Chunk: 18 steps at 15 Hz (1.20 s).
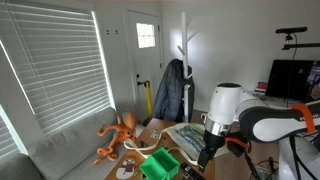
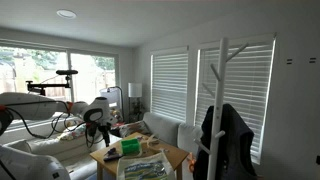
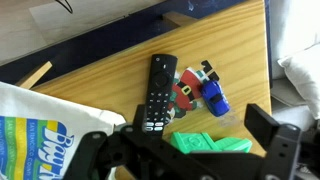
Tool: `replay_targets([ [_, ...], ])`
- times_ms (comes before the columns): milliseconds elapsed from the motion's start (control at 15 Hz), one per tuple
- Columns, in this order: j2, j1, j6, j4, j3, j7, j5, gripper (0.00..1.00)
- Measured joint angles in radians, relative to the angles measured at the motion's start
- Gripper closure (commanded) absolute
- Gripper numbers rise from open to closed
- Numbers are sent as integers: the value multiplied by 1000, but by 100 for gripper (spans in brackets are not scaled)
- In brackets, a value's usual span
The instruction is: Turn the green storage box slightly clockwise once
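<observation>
My gripper still hangs apart from the green storage box, so it moves outward and down next, turning its open fingers astride the box's near rim (image 1: pixel 175 162) (image 3: pixel 207 142).
The green storage box (image 1: pixel 158 165) stands on the wooden table, near its front edge; it also shows in the other exterior view (image 2: pixel 131 147). In the wrist view a bright green plastic edge (image 3: pixel 210 143) lies low between my fingers, partly hidden by the gripper body. My gripper (image 3: pixel 200 125) is open and empty, hanging above the table. In the exterior views the gripper (image 1: pixel 207 152) (image 2: pixel 103 135) sits beside the box and apart from it.
A black remote (image 3: pixel 157 92), a Santa figure (image 3: pixel 186 92) and a blue toy car (image 3: pixel 213 97) lie on the table (image 3: pixel 100 70). A printed white bag (image 3: pixel 35 125) lies at the left. An orange octopus toy (image 1: pixel 118 135) sits on the sofa. A coat rack (image 1: pixel 185 70) stands behind.
</observation>
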Motion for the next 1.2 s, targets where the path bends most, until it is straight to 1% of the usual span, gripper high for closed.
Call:
replay_targets([
  [200,0,-4,8,0,4,14,0,0],
  [267,1,-11,44,-2,17,53,0,0],
  [467,31,-31,186,-17,76,193,25,0],
  [667,93,-57,321,-23,125,342,29,0],
  [1000,184,-97,509,-40,151,566,28,0],
  [1200,231,-113,597,-43,160,708,28,0],
])
